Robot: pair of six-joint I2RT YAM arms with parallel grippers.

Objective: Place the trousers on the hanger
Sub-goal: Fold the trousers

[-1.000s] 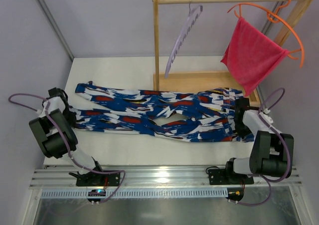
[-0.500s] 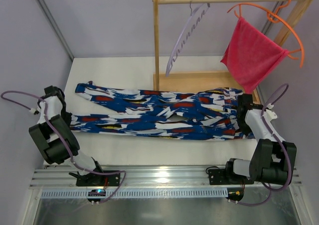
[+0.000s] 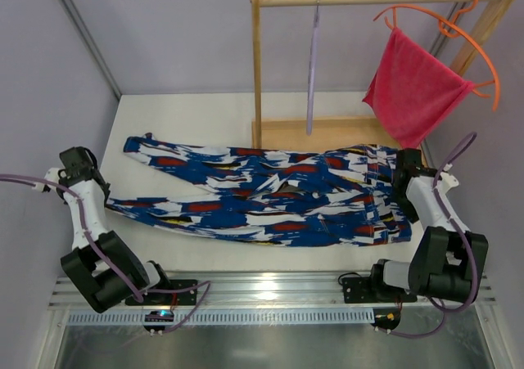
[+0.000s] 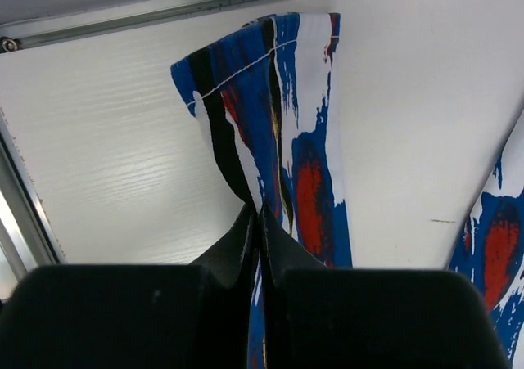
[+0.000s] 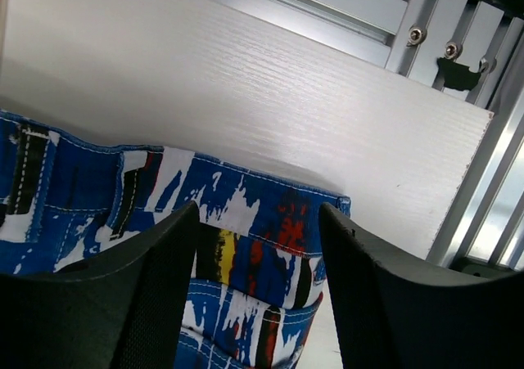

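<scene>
My right gripper moves back and down next and closes on the waistband's near corner (image 3: 404, 232) (image 5: 311, 218), since my left gripper already holds the cuff at that side's other end.
The blue patterned trousers (image 3: 262, 193) lie stretched across the white table, waist at the right and legs to the left. My left gripper (image 3: 105, 201) is shut on the cuff end of the near leg, and its wrist view shows the fabric (image 4: 278, 99) pinched between the closed fingers (image 4: 260, 222). My right gripper (image 3: 403, 197) stands open over the waistband corner (image 5: 82, 173), a finger on each side (image 5: 258, 211), not gripping it. The lavender hanger (image 3: 312, 66) hangs edge-on from the wooden rail.
A wooden rack (image 3: 256, 66) with a flat base (image 3: 336, 132) stands at the back right. An orange hanger (image 3: 479, 50) on it carries a pink-red cloth (image 3: 413, 95). An aluminium rail (image 3: 270, 291) runs along the near edge, and walls close both sides.
My right gripper has opened and let go of the waistband. My left arm pulled the near leg further left, drawing it straighter. The lavender hanger has swung edge-on.
</scene>
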